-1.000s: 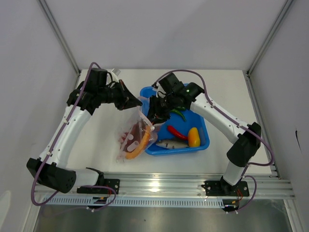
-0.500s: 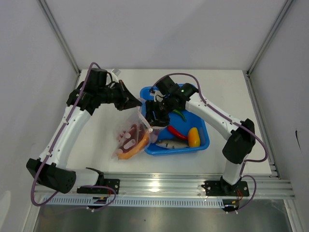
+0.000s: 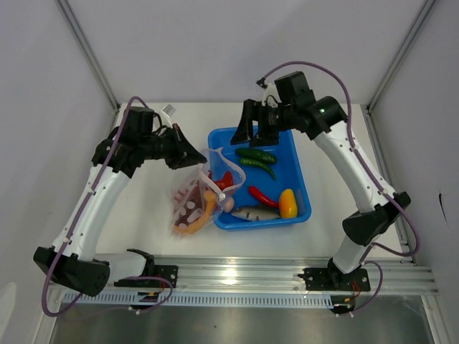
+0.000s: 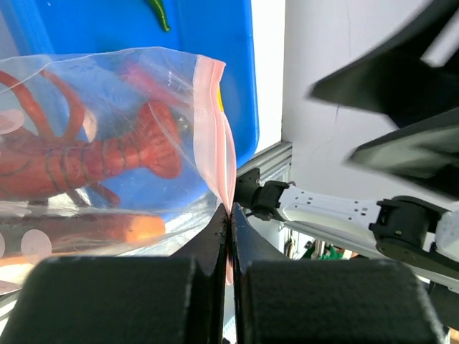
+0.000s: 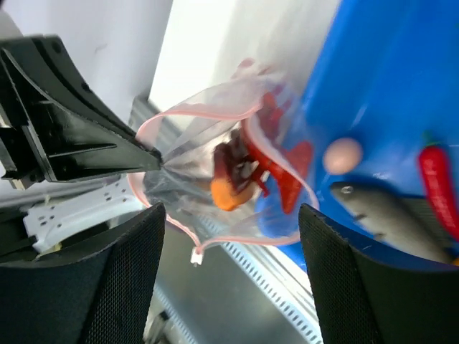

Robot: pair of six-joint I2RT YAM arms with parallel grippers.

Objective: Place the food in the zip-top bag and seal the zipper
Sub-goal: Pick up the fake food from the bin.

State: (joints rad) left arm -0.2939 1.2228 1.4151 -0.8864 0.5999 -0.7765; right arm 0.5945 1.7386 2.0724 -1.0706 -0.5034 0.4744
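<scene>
My right gripper moves back and down onto the egg next, since the egg lies beside the grey fish, below the gripper and nearer my base.
My left gripper is shut on the pink zipper of the zip-top bag and holds it up beside the tub. The bag's mouth hangs open in a loop, with the white slider dangling. Inside it I see a red lobster, an orange carrot and a brown piece. My right gripper hovers open and empty above the tub's far left corner. A green cucumber, red chili, yellow pepper, grey fish and egg lie in the tub.
The blue tub stands at the table's middle, right of the bag. The aluminium rail runs along the near edge. White walls close in the left, back and right sides.
The right gripper has opened, left the bag's mouth and risen toward the tub's far end. The bag now hangs wider open with a red lobster inside.
</scene>
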